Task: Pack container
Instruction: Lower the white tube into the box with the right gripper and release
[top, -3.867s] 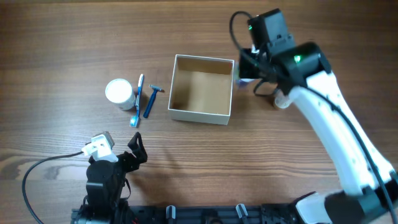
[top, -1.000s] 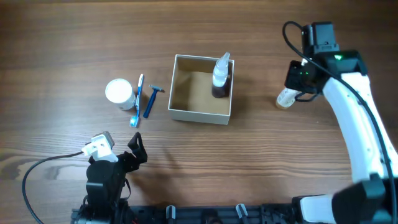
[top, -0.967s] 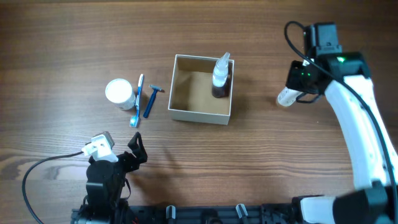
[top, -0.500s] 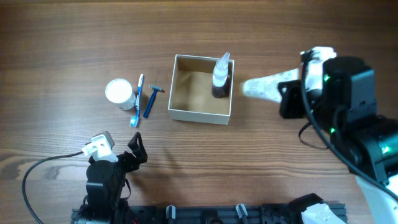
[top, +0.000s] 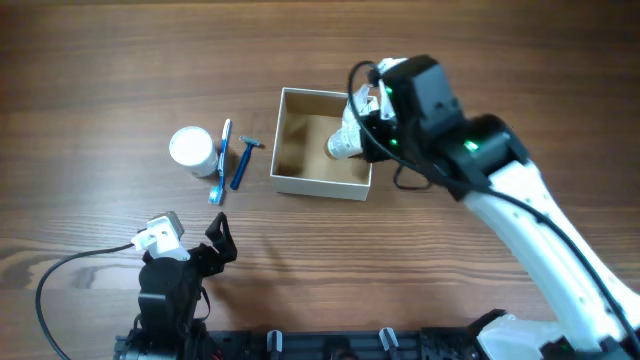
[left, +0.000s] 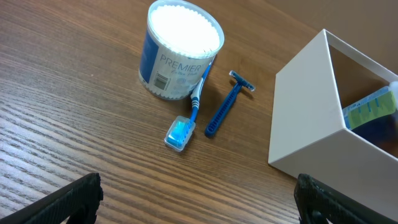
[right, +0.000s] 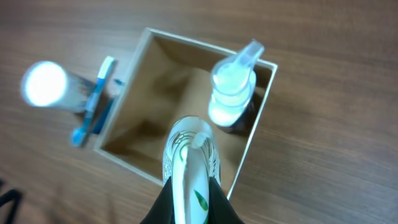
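I will lower the white tube with my right gripper onto the bottom of the box on the near side of the spray bottle (right: 233, 93), because it is empty there.
The container (top: 320, 185) is a square open cardboard box, cream-white outside and tan inside, at the table's middle. It also shows in the right wrist view (right: 122, 90) and the left wrist view (left: 305, 118). A clear spray bottle (right: 233, 93) stands in its right corner. My right gripper (top: 360, 135) is shut on a white tube with green print (right: 189, 155) and holds it above the box's right side (top: 343, 145). The arm hides most of the bottle from overhead. My left gripper (top: 215, 245) (left: 196, 205) is open and empty near the front edge, left of the box.
Left of the box stand a round white jar (top: 192, 149) (left: 180, 50), a blue toothbrush (top: 220, 160) (left: 193, 106) and a blue razor (top: 241, 160) (left: 225, 112). A black cable (top: 70, 270) runs along the front left.
My right gripper took the white tube from the table's right side and carried it left, over the box. The spray bottle stands in the box. The left arm has not moved.
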